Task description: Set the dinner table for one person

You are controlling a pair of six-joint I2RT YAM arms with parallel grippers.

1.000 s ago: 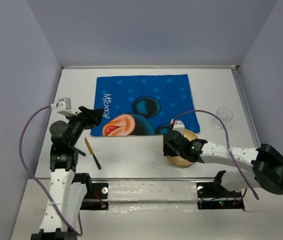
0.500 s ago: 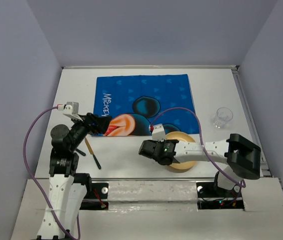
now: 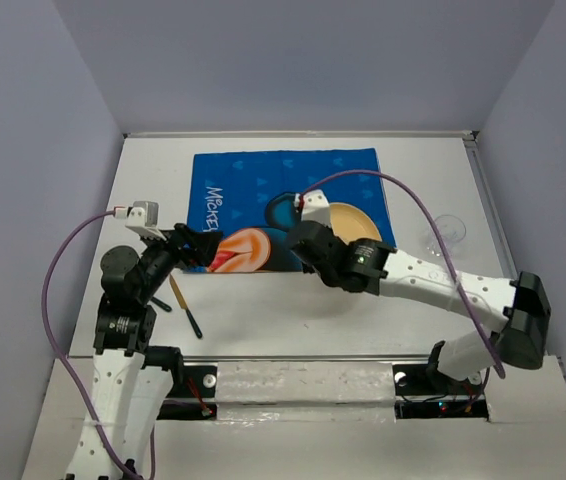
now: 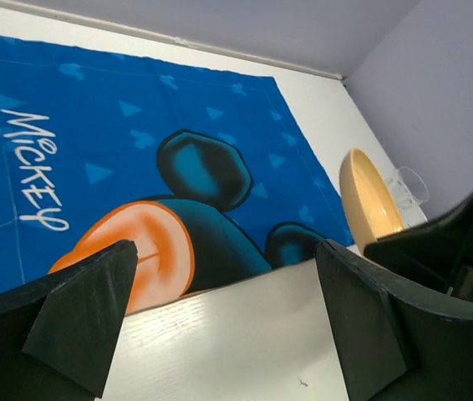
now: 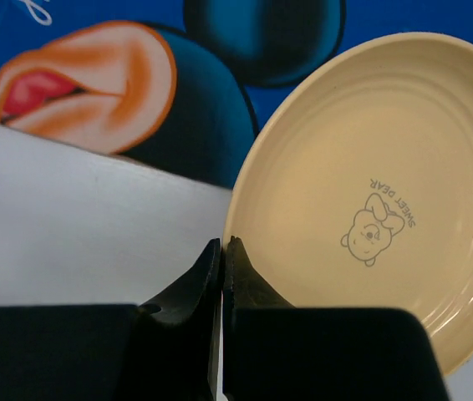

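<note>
Next, the right gripper lowers the plate [image 3: 349, 221] down and to the left in the top view onto the mat's empty middle, and releases it there.
The white dinner table [image 3: 263, 325] carries a blue Mickey mat [image 3: 263, 185]. My right gripper [image 3: 315, 243] is shut on the left rim of a tan plate [image 3: 349, 221] and holds it tilted over the mat's right part. In the right wrist view the fingertips [image 5: 222, 244] pinch the edge of the plate [image 5: 370, 200], which has a small bear print. My left gripper [image 3: 199, 247] hangs open over the mat's near left corner, holding nothing; its view shows bare table [image 4: 220, 326] between the fingers and the plate [image 4: 368, 200] edge-on at the right.
A knife with a tan blade and black handle [image 3: 185, 306] lies on the table left of centre, below the left gripper. A clear glass [image 3: 449, 230] stands right of the mat, also visible as the glass [image 4: 409, 185] behind the plate.
The right arm has swung left and then forward, carrying the plate off the table's near right part to above the mat. The left gripper has opened wider and shifted slightly right.
</note>
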